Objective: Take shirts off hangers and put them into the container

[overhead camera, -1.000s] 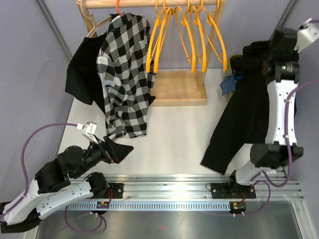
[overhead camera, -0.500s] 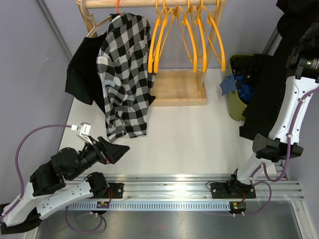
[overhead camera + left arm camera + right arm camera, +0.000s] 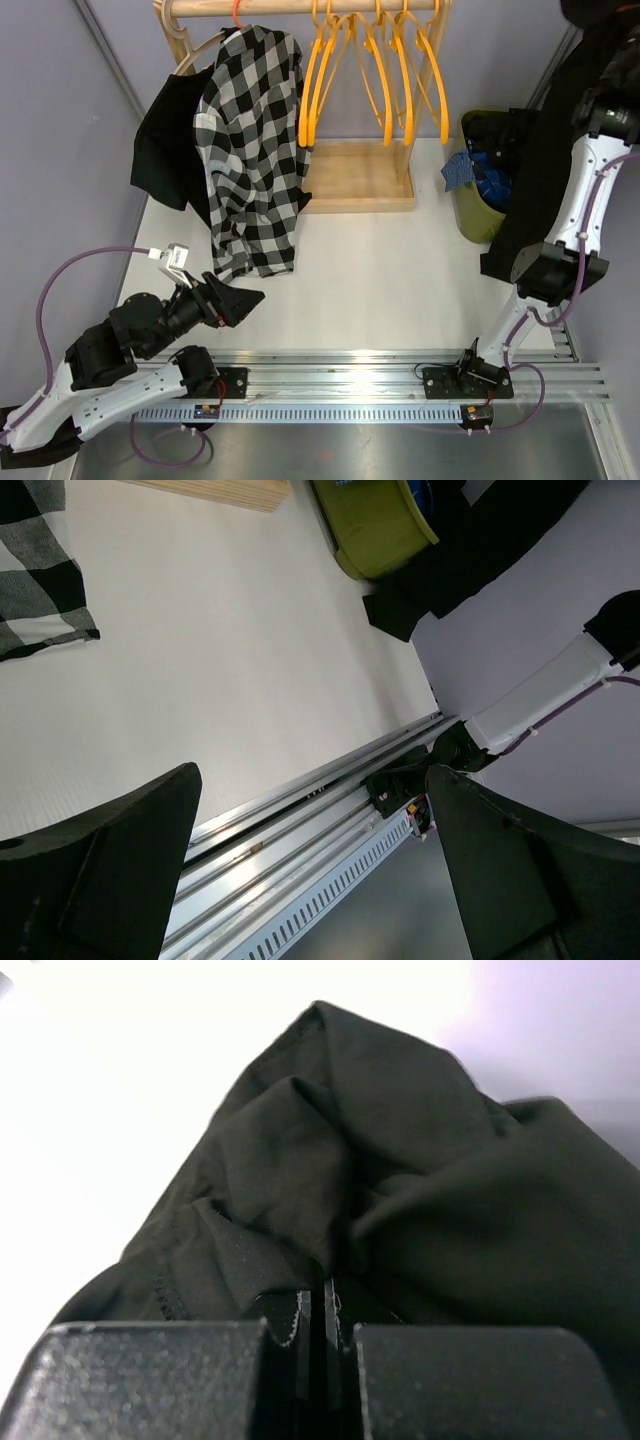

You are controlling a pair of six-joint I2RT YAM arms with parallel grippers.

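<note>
My right gripper is holding the black shirt, which still hangs beside the olive-green container, and will next move down and to the left in the top view, over the container, to let go of the shirt.
My right gripper (image 3: pixel 325 1310) is shut on a bunched fold of a black shirt (image 3: pixel 400 1180). In the top view that shirt (image 3: pixel 535 180) hangs from the upper right corner, draped along the right arm beside and partly over the olive-green container (image 3: pixel 472 210). A checked shirt (image 3: pixel 250 150) and another black shirt (image 3: pixel 165 140) hang on the left of the rack. Several empty orange hangers (image 3: pixel 385 70) hang to their right. My left gripper (image 3: pixel 242 300) is open and empty, low at the near left; its wrist view shows the gripper (image 3: pixel 312 780) above the rail, with the container (image 3: pixel 385 535) far off.
The pale wooden rack base (image 3: pixel 360 175) stands at the back centre. A blue cloth item (image 3: pixel 470 170) lies in the container. The metal mounting rail (image 3: pixel 350 385) runs along the near edge. Grey walls close in on both sides.
The right arm has swung up and to the right, carrying the black shirt from over the table to the container's side. The left gripper has barely shifted.
</note>
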